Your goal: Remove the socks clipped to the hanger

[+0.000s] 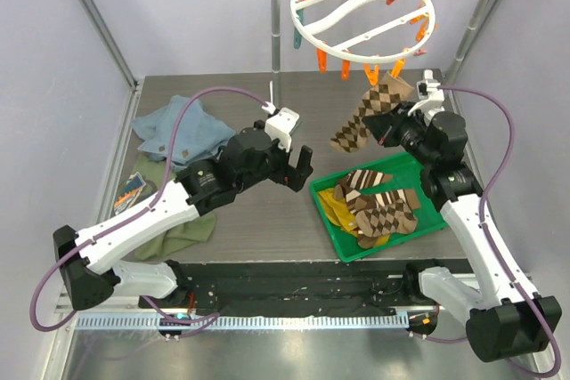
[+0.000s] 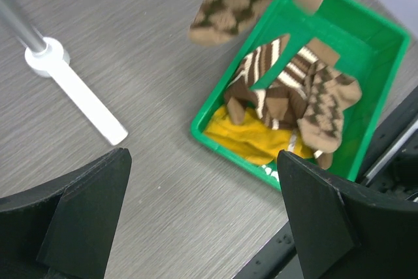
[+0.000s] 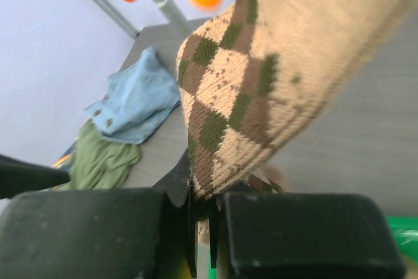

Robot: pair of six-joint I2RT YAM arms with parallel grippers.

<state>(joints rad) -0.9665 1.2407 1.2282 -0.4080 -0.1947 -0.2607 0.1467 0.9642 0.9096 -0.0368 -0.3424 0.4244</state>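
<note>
The sock's loose lower part hangs down on the right in the top view. My left gripper should next move its open fingers to that side, around the loose lower part.
The white round hanger (image 1: 361, 11) hangs at the top with orange and teal clips. One brown-and-tan diamond sock (image 1: 367, 113) dangles below it, its upper end right under an orange clip (image 1: 398, 67). My right gripper (image 1: 392, 126) is shut on this sock, and in the right wrist view (image 3: 204, 210) the knit (image 3: 248, 96) runs out from between the jaws. My left gripper (image 1: 298, 171) is open and empty, high over the table left of the green tray (image 1: 430, 211). Striped (image 2: 274, 76), yellow (image 2: 255, 138) and diamond socks (image 2: 326, 112) lie in the tray (image 2: 366, 44).
A blue cloth (image 1: 178, 131) and an olive-green cloth (image 1: 183, 229) lie at the left. The grey rail stand's post (image 1: 275, 33) rises behind the left gripper, with its white foot (image 2: 78, 96) on the table. A small packet (image 1: 131, 190) lies at the far left.
</note>
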